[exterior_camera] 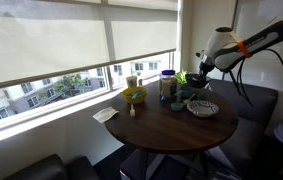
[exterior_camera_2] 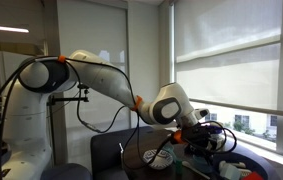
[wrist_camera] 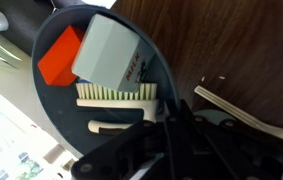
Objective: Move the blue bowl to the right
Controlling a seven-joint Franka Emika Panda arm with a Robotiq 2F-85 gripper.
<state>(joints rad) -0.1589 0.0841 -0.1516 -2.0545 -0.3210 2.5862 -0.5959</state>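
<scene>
I need to lower the blue bowl onto the wooden table next, because the bowl is still hanging above the table.
In the wrist view the blue bowl (wrist_camera: 53,112) is wide, shallow and dark blue. It holds an orange block (wrist_camera: 59,58), a grey-blue box (wrist_camera: 111,55) and a white brush (wrist_camera: 116,95). My gripper (wrist_camera: 171,125) sits at the bowl's near rim, its dark fingers close together on that rim. In both exterior views the gripper (exterior_camera: 193,76) (exterior_camera_2: 195,127) hangs over the far side of the round wooden table (exterior_camera: 171,135). The bowl itself is hard to pick out there.
A yellow-green bowl (exterior_camera: 133,95) stands near the window. A whitish patterned plate (exterior_camera: 203,108) lies beside the gripper. A jar with a blue lid (exterior_camera: 167,82) and bottles stand at the back. A paper (exterior_camera: 106,115) lies at the table's edge. A pale stick (wrist_camera: 246,112) lies by the bowl.
</scene>
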